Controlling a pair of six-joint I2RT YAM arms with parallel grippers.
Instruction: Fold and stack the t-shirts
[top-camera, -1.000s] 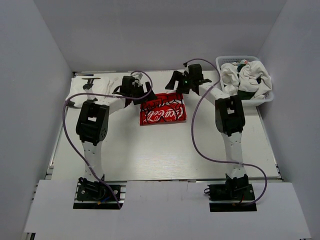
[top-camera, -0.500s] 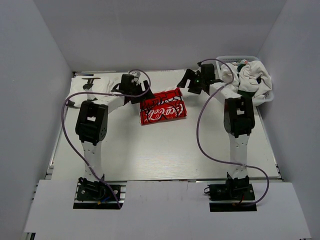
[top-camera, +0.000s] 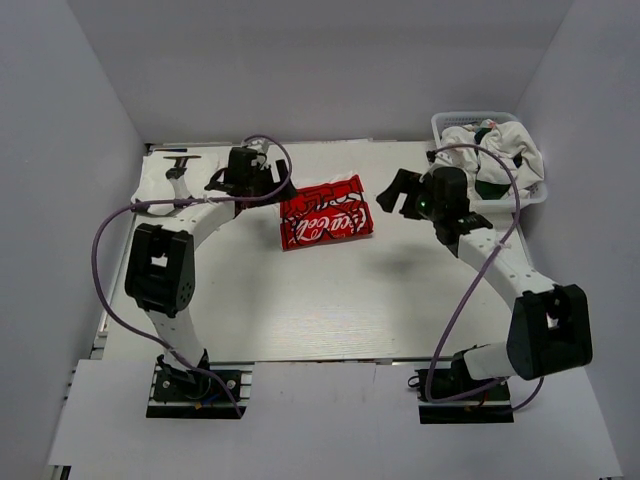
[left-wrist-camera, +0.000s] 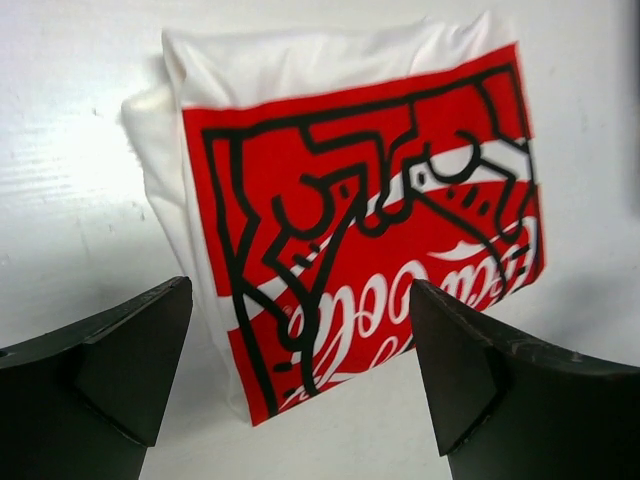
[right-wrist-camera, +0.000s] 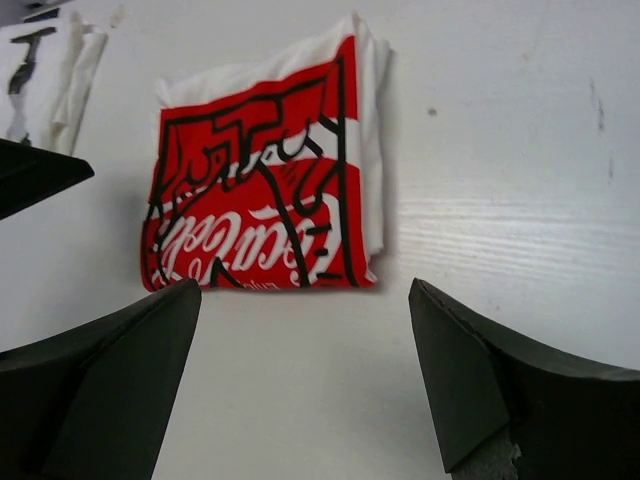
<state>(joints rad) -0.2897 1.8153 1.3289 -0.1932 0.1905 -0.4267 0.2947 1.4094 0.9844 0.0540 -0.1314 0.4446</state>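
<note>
The folded t-shirt lies apart from the black-print cloth. So my left gripper moves down and toward the right in the top view onto the t-shirt's edge facing that cloth (top-camera: 283, 220) (left-wrist-camera: 214, 275) next.
A folded t-shirt (top-camera: 325, 212) with a red print and white lettering lies flat on the table, also in the left wrist view (left-wrist-camera: 360, 210) and the right wrist view (right-wrist-camera: 260, 215). My left gripper (top-camera: 274, 188) hovers open just left of it, nothing between its fingers (left-wrist-camera: 300, 290). My right gripper (top-camera: 393, 193) is open just right of the shirt and empty (right-wrist-camera: 305, 285). More crumpled white t-shirts (top-camera: 495, 150) fill the basket (top-camera: 475, 113). A white cloth with a black print (top-camera: 170, 178) lies at the far left (right-wrist-camera: 45, 60).
The white lattice basket stands at the back right corner against the wall. Purple cables loop from both arms. The right arm's elbow (top-camera: 548, 330) sticks out toward the right table edge. White walls close in the table on three sides.
The right arm swung its elbow out to the right and its gripper rose and moved slightly right, away from the red shirt. The left arm's elbow shifted left and its gripper drew slightly back. Both stayed open.
</note>
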